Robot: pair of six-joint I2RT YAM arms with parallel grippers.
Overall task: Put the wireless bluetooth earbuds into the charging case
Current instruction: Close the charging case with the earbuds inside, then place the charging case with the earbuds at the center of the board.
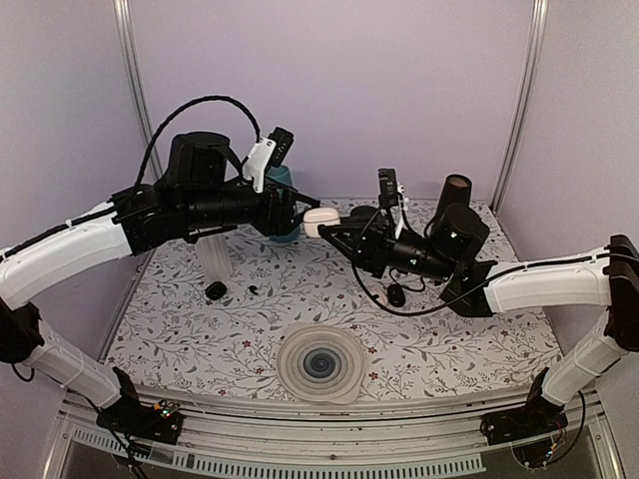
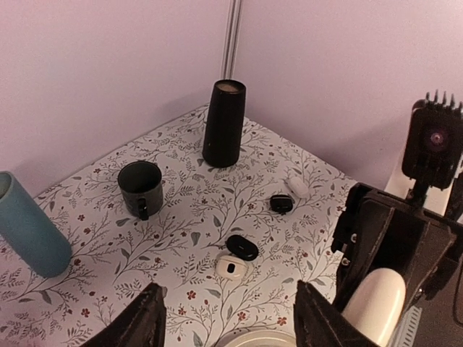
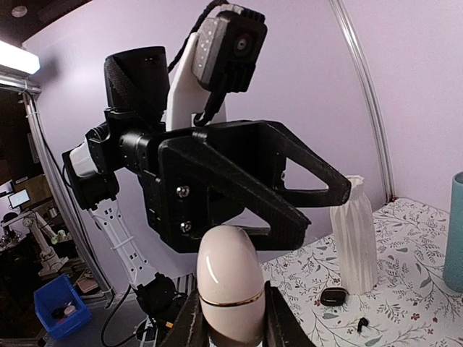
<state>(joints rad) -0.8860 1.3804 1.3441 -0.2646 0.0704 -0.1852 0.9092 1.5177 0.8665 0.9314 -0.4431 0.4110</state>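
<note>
I need to lower the charging case (image 1: 319, 220) with my right gripper, tilting its fingers down toward the empty table just beyond the round ribbed dish.
My right gripper (image 1: 327, 228) is shut on the charging case (image 1: 319, 220), a white glossy egg-shaped case with a thin gold seam, lid closed, held in the air above the table's back middle. It shows upright between my right fingers in the right wrist view (image 3: 228, 282) and at the lower right of the left wrist view (image 2: 372, 307). My left gripper (image 1: 298, 212) is open and empty, its fingers (image 3: 289, 181) just beyond the case's top. A small black earbud (image 1: 256, 289) lies on the table, also in the right wrist view (image 3: 361, 324).
A black oval case (image 1: 216, 290) and white ribbed vase (image 1: 213, 257) stand left. A teal cylinder (image 1: 283, 190), black mug (image 2: 141, 188) and tall black cylinder (image 1: 454, 195) stand at the back. A round ribbed dish (image 1: 319, 364) lies in front. Another black oval case (image 2: 242, 247) touches a small white piece (image 2: 231, 267).
</note>
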